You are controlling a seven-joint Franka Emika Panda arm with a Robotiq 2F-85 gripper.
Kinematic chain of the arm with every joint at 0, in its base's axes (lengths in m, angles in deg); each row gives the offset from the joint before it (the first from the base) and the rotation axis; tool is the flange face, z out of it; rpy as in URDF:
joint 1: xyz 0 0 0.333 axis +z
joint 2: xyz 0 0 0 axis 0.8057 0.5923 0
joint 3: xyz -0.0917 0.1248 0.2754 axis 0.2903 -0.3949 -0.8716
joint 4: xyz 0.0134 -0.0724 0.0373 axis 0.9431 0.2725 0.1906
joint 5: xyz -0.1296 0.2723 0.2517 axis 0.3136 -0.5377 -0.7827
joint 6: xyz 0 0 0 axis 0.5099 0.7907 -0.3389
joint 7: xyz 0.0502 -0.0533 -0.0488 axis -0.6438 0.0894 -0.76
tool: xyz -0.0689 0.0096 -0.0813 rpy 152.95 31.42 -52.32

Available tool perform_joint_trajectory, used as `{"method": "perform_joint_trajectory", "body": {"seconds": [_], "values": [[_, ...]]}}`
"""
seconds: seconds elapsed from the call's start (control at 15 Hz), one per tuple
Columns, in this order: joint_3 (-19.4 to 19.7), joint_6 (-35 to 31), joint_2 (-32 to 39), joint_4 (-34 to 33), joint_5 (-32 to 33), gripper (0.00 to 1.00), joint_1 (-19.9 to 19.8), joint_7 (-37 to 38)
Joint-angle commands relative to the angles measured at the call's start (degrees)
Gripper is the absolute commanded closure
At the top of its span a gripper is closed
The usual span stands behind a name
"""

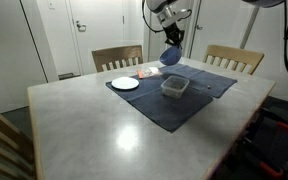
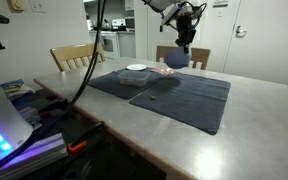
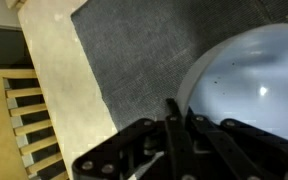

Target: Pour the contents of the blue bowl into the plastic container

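Note:
My gripper lowers the tilted blue bowl next, turns it upright and releases it on the far part of the dark mat (image 2: 189, 81), which lies clear below.
In both exterior views the blue bowl (image 1: 170, 56) (image 2: 176, 59) hangs in the air above the far part of the dark mat. My gripper (image 1: 171, 40) (image 2: 184, 28) holds it from above, shut on its rim. The wrist view shows the bowl (image 3: 252, 88) as a pale blue hollow, with my gripper (image 3: 181, 110) pinching its edge. The plastic container (image 1: 175, 86) sits on the mat, a little nearer the camera than the bowl and below it. The inside of the bowl is empty but for a few dark specks.
A dark blue mat (image 1: 189, 100) (image 2: 184, 95) (image 3: 134, 50) covers part of the grey table (image 1: 94, 120). On it lie a white plate (image 1: 125, 83) (image 2: 137, 69) and a small pinkish item (image 1: 146, 73). Wooden chairs (image 1: 117, 57) (image 1: 234, 58) stand behind the table.

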Motion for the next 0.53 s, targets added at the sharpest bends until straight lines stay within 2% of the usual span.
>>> {"method": "perform_joint_trajectory", "body": {"seconds": [0.0,0.27,0.47], "values": [[-0.46,4.49,-2.88,4.05,-2.31,0.99,-2.75,4.86],[-3.38,0.83,-2.58,7.07,-9.47,0.99,-8.21,11.86],[-4.7,-5.54,-3.37,11.99,-14.81,0.99,-12.12,17.52]]}}
